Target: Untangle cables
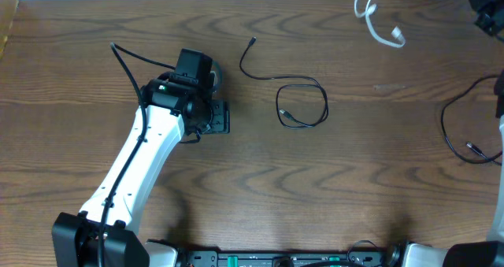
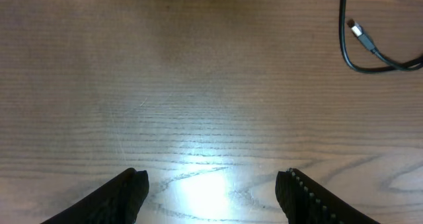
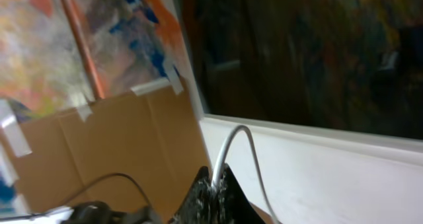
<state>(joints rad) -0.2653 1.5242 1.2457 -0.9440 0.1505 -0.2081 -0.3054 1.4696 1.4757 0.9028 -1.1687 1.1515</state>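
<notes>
My right gripper holds the white cable (image 1: pixel 378 19), which hangs clear of the looped black cable. I will move the gripper back over the other black cable's curve (image 1: pixel 445 126) to release the white cable there.
A thin black cable (image 1: pixel 302 104) lies looped on the wooden table's middle, one tail running up-left to a plug (image 1: pixel 252 41). Its loop and silver plug show in the left wrist view (image 2: pixel 362 36). My left gripper (image 1: pixel 214 119) is open and empty just above the table, left of that loop; its fingers (image 2: pixel 215 191) frame bare wood. A white cable (image 1: pixel 378 19) hangs at the top right, plug end (image 1: pixel 397 37) on the table. My right gripper (image 3: pixel 217 182) is shut on the white cable (image 3: pixel 231 145), raised at the far right corner. Another black cable (image 1: pixel 465 137) curves at the right edge.
The left arm's white link (image 1: pixel 134 168) crosses the table's left half, with its own thick black wire (image 1: pixel 130 62). A white wall strip (image 3: pixel 330 171) and brown cardboard (image 3: pixel 119 138) show behind the right gripper. Arm bases (image 1: pixel 315 257) line the front edge.
</notes>
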